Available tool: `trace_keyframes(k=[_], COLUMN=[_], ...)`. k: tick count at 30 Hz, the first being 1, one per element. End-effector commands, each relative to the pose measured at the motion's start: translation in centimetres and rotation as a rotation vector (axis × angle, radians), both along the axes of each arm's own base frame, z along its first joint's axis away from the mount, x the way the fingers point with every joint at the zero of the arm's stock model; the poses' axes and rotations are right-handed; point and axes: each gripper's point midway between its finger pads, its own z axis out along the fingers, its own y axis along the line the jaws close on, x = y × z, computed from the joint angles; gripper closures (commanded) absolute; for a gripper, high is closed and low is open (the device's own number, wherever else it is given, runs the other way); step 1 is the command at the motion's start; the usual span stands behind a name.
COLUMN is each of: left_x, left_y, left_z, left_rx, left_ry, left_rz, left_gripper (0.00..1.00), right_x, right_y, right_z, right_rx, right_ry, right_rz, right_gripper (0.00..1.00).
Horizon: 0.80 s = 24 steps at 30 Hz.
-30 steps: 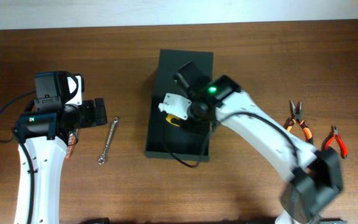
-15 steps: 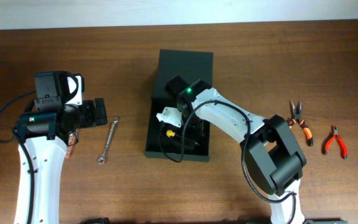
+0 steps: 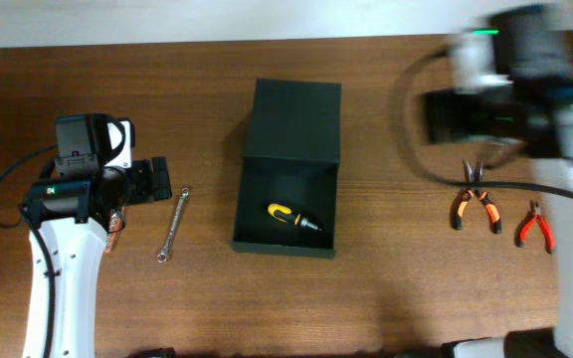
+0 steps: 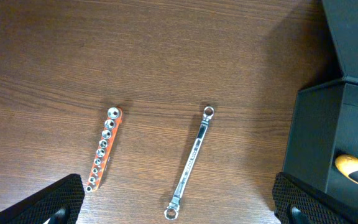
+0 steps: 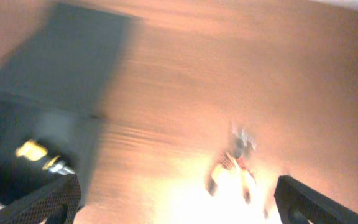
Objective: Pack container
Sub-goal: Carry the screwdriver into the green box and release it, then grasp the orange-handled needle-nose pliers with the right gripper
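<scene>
The orange-handled pliers are still unpacked, and their container-side handle is below my right gripper. I need to move my right gripper down and toward the right in its wrist view next, onto the orange-handled pliers' container-side handle (image 3: 464,199) (image 5: 218,170).
The container (image 3: 296,119) is a dark box in the middle of the table, its flap lid lying open toward the back. Inside lies a yellow-handled screwdriver (image 3: 292,217), also seen blurred in the right wrist view as a screwdriver (image 5: 42,155) in the container (image 5: 73,62). My right gripper (image 3: 446,117) is a blur at the back right, above the pliers, open and empty (image 5: 179,205). My left gripper (image 3: 157,181) hovers open left of the container, over a silver wrench (image 4: 191,163), its jaws (image 4: 179,208) wide apart and holding nothing.
The wrench (image 3: 172,224) lies between my left arm and the container. An orange socket rail (image 4: 103,149) lies left of it. Orange-handled pliers (image 3: 476,199) and red-handled pliers (image 3: 535,224) lie at the right.
My right gripper opened, left the screwdriver in the container, and swung up and away to the back right. The left arm has not moved.
</scene>
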Motion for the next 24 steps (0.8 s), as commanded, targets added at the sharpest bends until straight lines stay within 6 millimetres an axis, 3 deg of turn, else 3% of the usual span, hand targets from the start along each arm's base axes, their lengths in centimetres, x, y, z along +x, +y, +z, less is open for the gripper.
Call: trace_keyframes(k=[1, 4, 5, 7, 9, 12, 17, 21, 24], left_x=[0.3, 0.3, 0.3, 0.3, 0.3, 0.3, 0.3, 0.3, 0.3], left_y=[-0.1, -0.1, -0.1, -0.1, -0.1, -0.1, -0.1, -0.1, -0.1], left_z=[1.2, 1.2, 1.2, 1.2, 1.2, 1.2, 1.2, 1.2, 1.2], left_rx=[-0.013, -0.013, -0.013, -0.013, -0.013, -0.014, -0.013, -0.013, -0.014], left_ry=[-0.035, -0.038, -0.038, -0.037, -0.037, -0.037, -0.037, -0.038, -0.038], left_rz=[0.004, 0.005, 0.005, 0.005, 0.005, 0.004, 0.005, 0.005, 0.004], left_gripper=[0.01, 0.01, 0.01, 0.01, 0.01, 0.01, 0.01, 0.01, 0.01], right_x=[-1.4, -2.3, -2.6, -2.8, -3.0, -3.2, -3.1, -2.1, -1.5], right_y=[-6.9, -9.5, -10.1, -10.3, -10.2, -10.1, -10.1, -10.4, -10.6], right_z=[-2.2, -5.3, -7.5, -10.5, -15.5, -19.9, -24.4, -25.7, -27.7], right_rx=[0.117, 0.150, 0.161, 0.165, 0.170, 0.173, 0.172, 0.172, 0.172], right_ry=[0.094, 0.187, 0.244, 0.299, 0.365, 0.390, 0.371, 0.330, 0.360], right_rz=[-0.348, -0.440, -0.482, -0.500, -0.510, -0.510, -0.508, -0.506, -0.509], right_gripper=[0.01, 0.01, 0.01, 0.01, 0.01, 0.01, 0.01, 0.01, 0.01])
